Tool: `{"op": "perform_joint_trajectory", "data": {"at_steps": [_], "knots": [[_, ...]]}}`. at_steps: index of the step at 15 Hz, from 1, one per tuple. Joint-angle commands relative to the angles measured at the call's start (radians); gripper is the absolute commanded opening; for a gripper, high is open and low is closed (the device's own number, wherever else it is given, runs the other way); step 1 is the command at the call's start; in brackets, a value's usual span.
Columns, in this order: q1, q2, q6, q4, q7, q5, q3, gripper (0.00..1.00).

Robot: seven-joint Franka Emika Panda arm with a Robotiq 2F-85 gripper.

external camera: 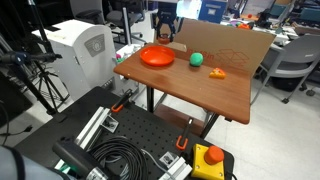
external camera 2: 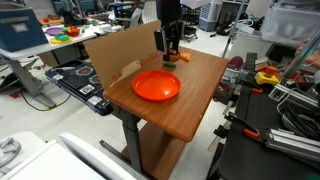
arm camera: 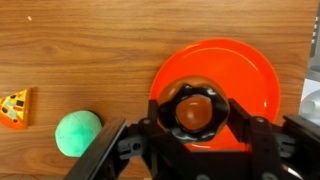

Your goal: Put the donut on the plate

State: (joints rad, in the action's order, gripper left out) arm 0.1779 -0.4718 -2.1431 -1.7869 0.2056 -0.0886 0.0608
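The gripper moves down next, shifting away from the green ball, then releases the donut (arm camera: 193, 106) onto the plate.
My gripper (arm camera: 196, 112) is shut on the donut (arm camera: 193, 106), a dark brown ring, and holds it above the plate (arm camera: 245, 70). The plate is round and orange-red and lies on the wooden table. In both exterior views the gripper (external camera: 165, 35) (external camera 2: 170, 52) hangs over the far part of the plate (external camera: 157, 56) (external camera 2: 156, 86). The donut can be made out in the exterior views.
A green ball (arm camera: 78, 133) (external camera: 196, 59) and a small orange-yellow toy piece (arm camera: 14, 107) (external camera: 216, 72) lie on the table beside the plate. A cardboard panel (external camera: 225, 40) (external camera 2: 108, 52) stands along the table's back edge. Equipment and cables surround the table.
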Motion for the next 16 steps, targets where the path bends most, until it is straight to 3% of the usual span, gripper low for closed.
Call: {"op": "perform_joint_trajectory", "data": {"at_steps": [1,7,14,15,16], "knots": [[0.018,-0.133,0.074,0.171,0.022,0.006,-0.003,0.42],[0.050,-0.304,0.092,0.321,0.045,-0.007,-0.016,0.42],[0.066,-0.358,0.055,0.334,0.039,-0.011,-0.024,0.42],[0.063,-0.340,0.052,0.314,0.029,-0.007,-0.019,0.92],[0.065,-0.322,0.052,0.293,0.027,-0.010,-0.018,0.94]]}}
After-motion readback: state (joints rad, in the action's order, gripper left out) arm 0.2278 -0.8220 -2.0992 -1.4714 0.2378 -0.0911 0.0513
